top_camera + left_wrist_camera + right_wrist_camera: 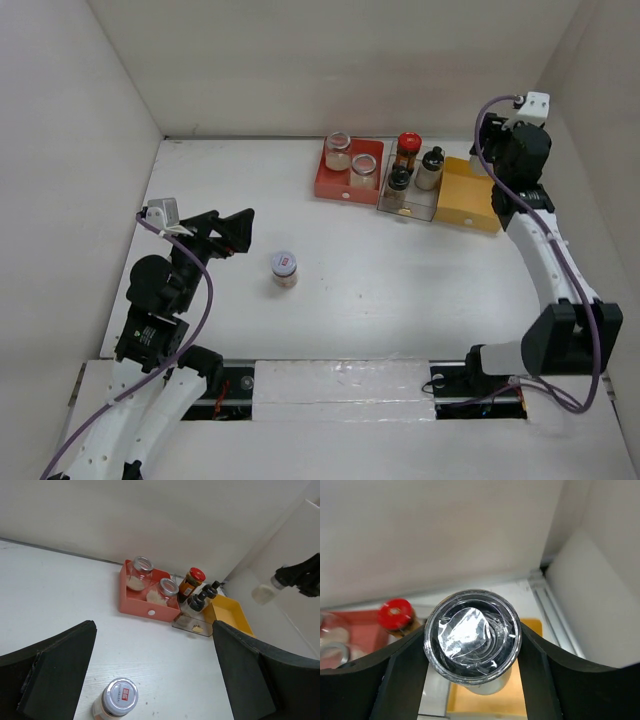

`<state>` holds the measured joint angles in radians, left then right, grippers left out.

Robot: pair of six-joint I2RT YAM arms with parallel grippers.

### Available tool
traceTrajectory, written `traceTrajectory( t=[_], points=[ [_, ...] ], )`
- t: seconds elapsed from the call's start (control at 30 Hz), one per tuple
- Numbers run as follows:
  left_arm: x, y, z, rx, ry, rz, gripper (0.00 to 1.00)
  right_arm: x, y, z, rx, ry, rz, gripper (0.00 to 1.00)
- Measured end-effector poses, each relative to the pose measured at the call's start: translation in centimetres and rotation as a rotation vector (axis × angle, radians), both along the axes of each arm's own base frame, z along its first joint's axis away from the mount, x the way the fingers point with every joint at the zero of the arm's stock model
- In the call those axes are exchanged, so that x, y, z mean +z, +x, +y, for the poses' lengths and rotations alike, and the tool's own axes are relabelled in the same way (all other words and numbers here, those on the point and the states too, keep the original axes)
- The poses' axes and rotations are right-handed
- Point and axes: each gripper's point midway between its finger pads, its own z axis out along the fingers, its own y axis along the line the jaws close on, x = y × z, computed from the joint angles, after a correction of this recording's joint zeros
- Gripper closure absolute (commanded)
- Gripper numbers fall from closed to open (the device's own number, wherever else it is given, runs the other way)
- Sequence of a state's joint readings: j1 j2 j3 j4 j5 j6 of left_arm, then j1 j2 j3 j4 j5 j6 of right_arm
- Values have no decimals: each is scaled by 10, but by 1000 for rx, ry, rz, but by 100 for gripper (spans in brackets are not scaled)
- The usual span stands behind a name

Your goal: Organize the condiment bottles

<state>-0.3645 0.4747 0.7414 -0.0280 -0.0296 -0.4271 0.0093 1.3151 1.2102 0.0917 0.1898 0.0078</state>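
Next, my right gripper comes down and toward the clear tray to release the jar in the yellow tray's adjoining side (456, 188), since its bottom lies empty.
My right gripper (472, 636) is shut on a pale silver-lidded jar (472, 634), held in the air above the yellow tray (465, 702); the left wrist view shows this jar (262, 593) too. A second silver-lidded jar (284, 268) stands alone on the table. My left gripper (226, 231) is open and empty just left of it, jar (118, 700) low between its jaws. Two clear glass jars (338, 150) (363, 170) sit in the red tray (330, 186). The red-capped dark bottle (406, 150) and two black-capped bottles (398, 185) (431, 166) stand in the clear tray (418, 208).
The three trays stand in a row near the back wall, red, clear, then yellow (470, 195). White walls close in the table at the back, left and right. The right arm (545, 260) reaches along the right wall.
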Motion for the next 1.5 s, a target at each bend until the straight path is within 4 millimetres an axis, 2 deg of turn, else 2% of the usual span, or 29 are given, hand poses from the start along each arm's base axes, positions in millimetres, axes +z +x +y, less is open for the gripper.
traceTrajectory(
  t=[0.1, 0.2, 0.27, 0.33, 0.53, 0.67, 0.8, 0.87, 0.97, 1.1, 1.17, 1.23, 1.3, 1.37, 1.4, 1.43, 1.47, 1.5],
  points=[
    [0, 0, 0, 0, 0, 0, 1, -59, 27, -25, -27, 38, 128, 53],
    [0, 0, 0, 0, 0, 0, 1, -118, 45, -40, -19, 81, 248, 53],
    [-1, 1, 0, 1, 3, 2, 1, -146, 51, -46, -14, 104, 302, 53],
    [-2, 2, 0, 1, 6, 5, 1, -165, 55, -48, 1, 122, 337, 53],
    [-5, 5, -1, 1, 15, 18, 1, -183, 72, -42, 51, 137, 329, 52],
    [-5, 5, -1, 1, 15, 19, 1, -192, 94, -37, 72, 139, 318, 51],
    [-6, 6, -2, 1, 16, 22, 1, -211, 112, -29, 88, 140, 338, 37],
    [-7, 6, -2, 1, 17, 24, 1, -216, 119, -24, 95, 136, 338, 23],
    [-7, 6, -2, 1, 18, 24, 1, -211, 123, -17, 108, 133, 319, 7],
    [-8, 7, -2, 1, 19, 29, 1, -192, 119, -9, 104, 121, 286, 1],
    [-9, 8, -2, 1, 20, 32, 1, -170, 108, -7, 94, 112, 252, 1],
    [-9, 8, -3, 1, 21, 33, 1, -132, 92, 0, 95, 99, 183, 1],
    [-9, 8, -3, 1, 21, 33, 1, -88, 72, 15, 122, 83, 97, 6],
    [-9, 8, -2, 2, 21, 32, 1, -43, 49, 50, 203, 67, -9, 13],
    [-9, 8, -2, 3, 20, 31, 1, -27, 38, 74, 264, 63, -53, 16],
    [-9, 7, -1, 7, 20, 31, 1, -17, 28, 102, 336, 62, -82, 21],
    [-8, 7, 0, 12, 19, 30, 1, -12, 16, 136, 427, 63, -103, 21],
    [-8, 7, 1, 19, 17, 28, 1, -15, 2, 173, 531, 68, -105, 21]
  ],
)
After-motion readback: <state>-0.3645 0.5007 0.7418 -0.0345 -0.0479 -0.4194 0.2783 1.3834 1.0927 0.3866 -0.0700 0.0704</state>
